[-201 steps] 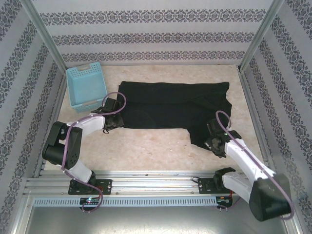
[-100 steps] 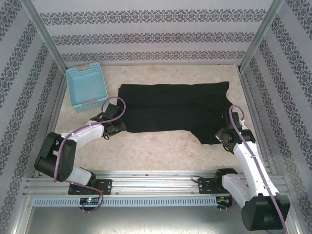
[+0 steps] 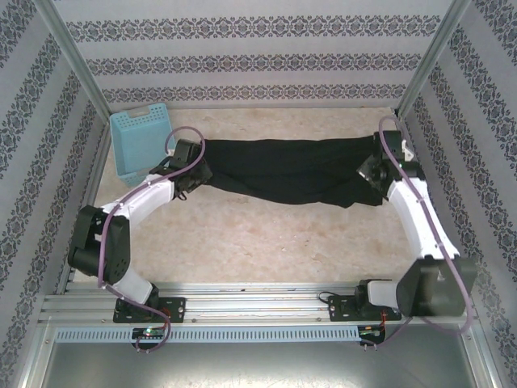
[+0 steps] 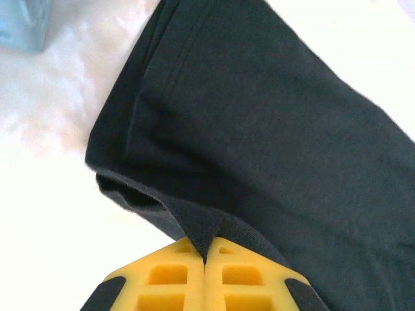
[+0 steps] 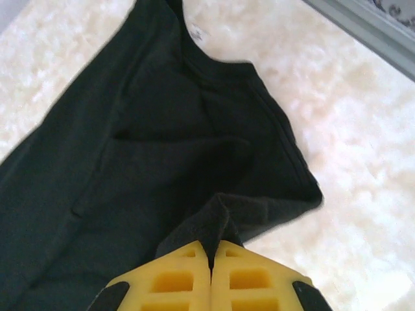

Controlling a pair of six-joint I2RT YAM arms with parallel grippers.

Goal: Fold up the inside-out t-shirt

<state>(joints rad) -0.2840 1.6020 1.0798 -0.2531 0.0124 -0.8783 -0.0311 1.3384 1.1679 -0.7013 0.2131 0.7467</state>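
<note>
I need to carry the pinched fold outward with my right gripper, lower it toward the t-shirt's far edge [image 3: 357, 141] and release, since the t-shirt's near edge still sags in a curve.
The black inside-out t-shirt [image 3: 283, 171] is doubled over into a long band across the far half of the table, its near edge sagging in a curve. At the band's left end, my left gripper [image 3: 196, 167] is shut on a pinch of the shirt's edge [image 4: 198, 230], the cloth caught between the yellow pads [image 4: 175, 275]. My right gripper [image 3: 373, 170] is shut on the band's right end, with a fold of fabric [image 5: 217, 220] squeezed between its pads [image 5: 249, 278]. In the right wrist view a small white neck tag [image 5: 196, 34] shows at the collar.
A light blue plastic basket [image 3: 141, 141] stands at the far left, close behind the left gripper. Patterned walls and metal posts enclose the table on three sides; the right wall [image 3: 460, 145] is close to the right arm. Bare tabletop [image 3: 258, 242] lies between the shirt and the arm bases.
Both grippers, still shut on the shirt's near edge, have carried it away from the bases to the far side, folding the shirt over itself into a narrower band.
</note>
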